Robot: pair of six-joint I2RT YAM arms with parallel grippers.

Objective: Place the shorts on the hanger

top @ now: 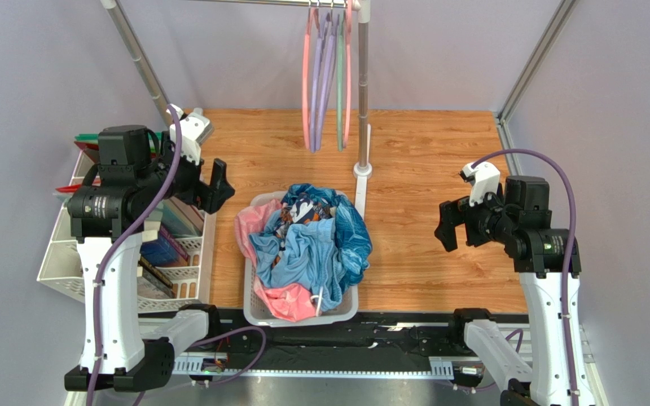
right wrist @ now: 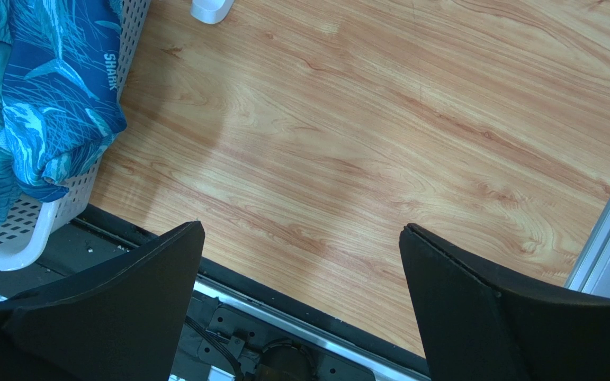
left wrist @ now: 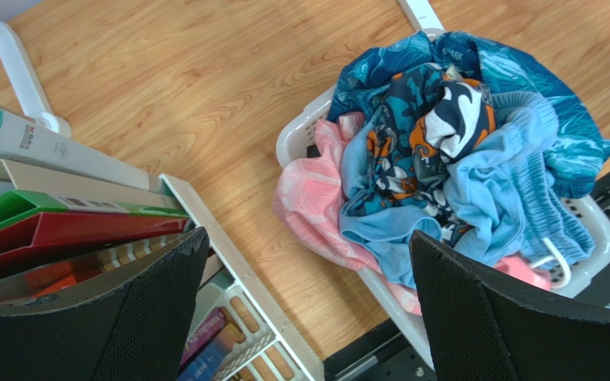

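I will swing my left gripper across and down next, turning it, onto the waistband's far fold (top: 327,228) (left wrist: 534,119). The fold lies uncovered below my left gripper and to its right in the top view.
The light sky-blue shorts (top: 303,254) lie crumpled in a white laundry basket (top: 256,315) at the table's near middle, their white drawstring (top: 318,298) at the front. They also show in the left wrist view (left wrist: 491,190). The salmon-pink hanger (top: 306,76) hangs from the rail at the back, among other hangers. My left gripper (top: 218,186) is open and empty, raised left of the basket; in its own view (left wrist: 306,238) the jaws stand wide apart. My right gripper (top: 447,224) is open and empty, right of the basket, over bare wood (right wrist: 300,230).
A dark teal patterned garment (top: 350,228) and a pink garment (top: 282,300) share the basket. Purple hangers (top: 320,85) and a grey-green hanger (top: 339,93) hang beside the pink one. The rail's pole (top: 362,85) stands behind the basket. A white rack of books and folders (top: 66,262) sits at the left.
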